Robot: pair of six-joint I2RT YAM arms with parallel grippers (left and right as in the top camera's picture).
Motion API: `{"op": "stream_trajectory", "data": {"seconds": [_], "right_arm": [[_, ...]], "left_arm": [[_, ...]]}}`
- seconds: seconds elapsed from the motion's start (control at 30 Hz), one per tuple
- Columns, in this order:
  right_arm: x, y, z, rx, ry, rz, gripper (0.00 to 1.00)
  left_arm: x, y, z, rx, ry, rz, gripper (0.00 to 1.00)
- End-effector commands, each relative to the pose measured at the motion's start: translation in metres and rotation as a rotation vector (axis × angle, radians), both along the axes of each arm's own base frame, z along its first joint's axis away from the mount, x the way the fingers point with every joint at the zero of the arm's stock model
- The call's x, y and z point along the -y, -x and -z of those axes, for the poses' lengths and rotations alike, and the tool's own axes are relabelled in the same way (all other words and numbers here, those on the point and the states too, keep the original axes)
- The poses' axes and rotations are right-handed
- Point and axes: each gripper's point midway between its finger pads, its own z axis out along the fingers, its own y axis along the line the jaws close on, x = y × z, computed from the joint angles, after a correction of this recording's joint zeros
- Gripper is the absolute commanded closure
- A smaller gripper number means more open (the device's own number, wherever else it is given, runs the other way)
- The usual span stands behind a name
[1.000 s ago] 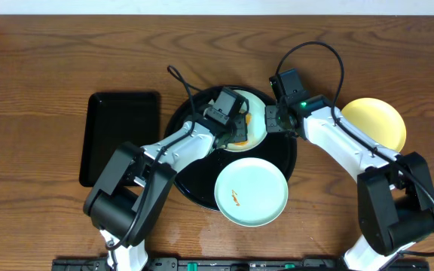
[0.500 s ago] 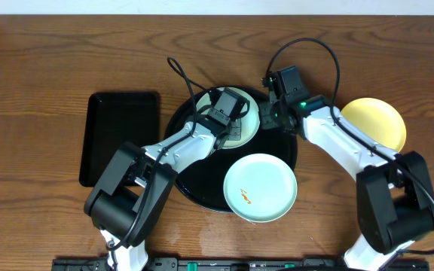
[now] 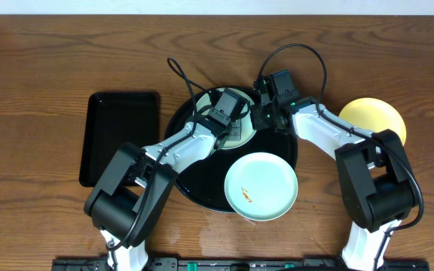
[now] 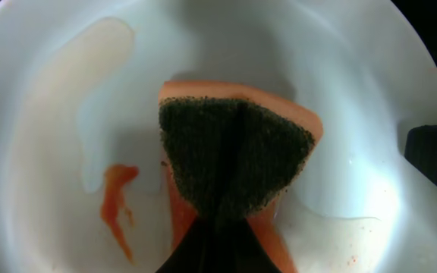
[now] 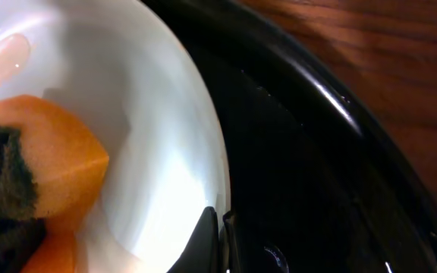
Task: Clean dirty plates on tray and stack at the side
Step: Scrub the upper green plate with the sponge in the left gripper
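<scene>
I need to move my left gripper across the smear next, then to the left in the overhead view, and let go of the sponge in the rectangular black tray (image 3: pixel 117 134), which is empty.
A pale mint-green plate (image 3: pixel 247 132) lies at the back of the round black tray (image 3: pixel 194 173). My left gripper (image 3: pixel 233 124) is shut on an orange sponge with a dark green pad (image 4: pixel 234 159) and presses it onto this plate (image 4: pixel 355 91), beside an orange smear (image 4: pixel 116 205). My right gripper (image 3: pixel 261 117) is shut on the plate's right rim (image 5: pixel 158 152), as the right wrist view shows (image 5: pixel 220 227). A second mint-green plate (image 3: pixel 261 186) with a small orange smear lies at the tray's front right, overhanging the rim. A pale yellow plate (image 3: pixel 375 120) lies on the table at the right.
A rectangular black tray (image 3: pixel 119 135) lies on the wooden table left of the round tray. Both arms reach in over the round tray from the front. Cables loop above the back of the tray.
The front mint-green plate has slid a little to the right. My right gripper has moved left and back with the rear plate's rim. The sponge has shifted on the rear plate.
</scene>
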Motion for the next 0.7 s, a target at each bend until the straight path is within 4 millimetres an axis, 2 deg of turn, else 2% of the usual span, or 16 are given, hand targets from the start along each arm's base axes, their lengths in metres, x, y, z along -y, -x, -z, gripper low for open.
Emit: {"op": "stream_trajectory", "data": {"seconds": [0.0, 0.07, 0.17, 0.3, 0.5, 0.67], "right_arm": [[0.028, 0.013, 0.031, -0.108, 0.067, 0.104, 0.99], [0.042, 0.018, 0.035, -0.133, 0.12, 0.132, 0.99], [0.057, 0.026, 0.039, -0.163, 0.188, 0.155, 0.99], [0.06, 0.03, 0.04, -0.173, 0.207, 0.135, 0.99], [0.061, 0.035, 0.042, -0.192, 0.216, 0.134, 0.99], [0.062, 0.035, 0.042, -0.196, 0.217, 0.134, 0.99]], "left_arm": [[0.001, 0.006, 0.014, -0.048, 0.018, -0.013, 0.92], [-0.007, 0.001, 0.013, -0.03, -0.017, -0.013, 0.92], [-0.034, -0.01, 0.01, 0.034, -0.161, -0.031, 0.93], [-0.067, -0.023, 0.002, 0.102, -0.323, -0.067, 0.93], [-0.097, -0.032, -0.011, 0.16, -0.472, -0.126, 0.93], [-0.106, -0.038, -0.037, 0.21, -0.516, -0.167, 0.93]]}}
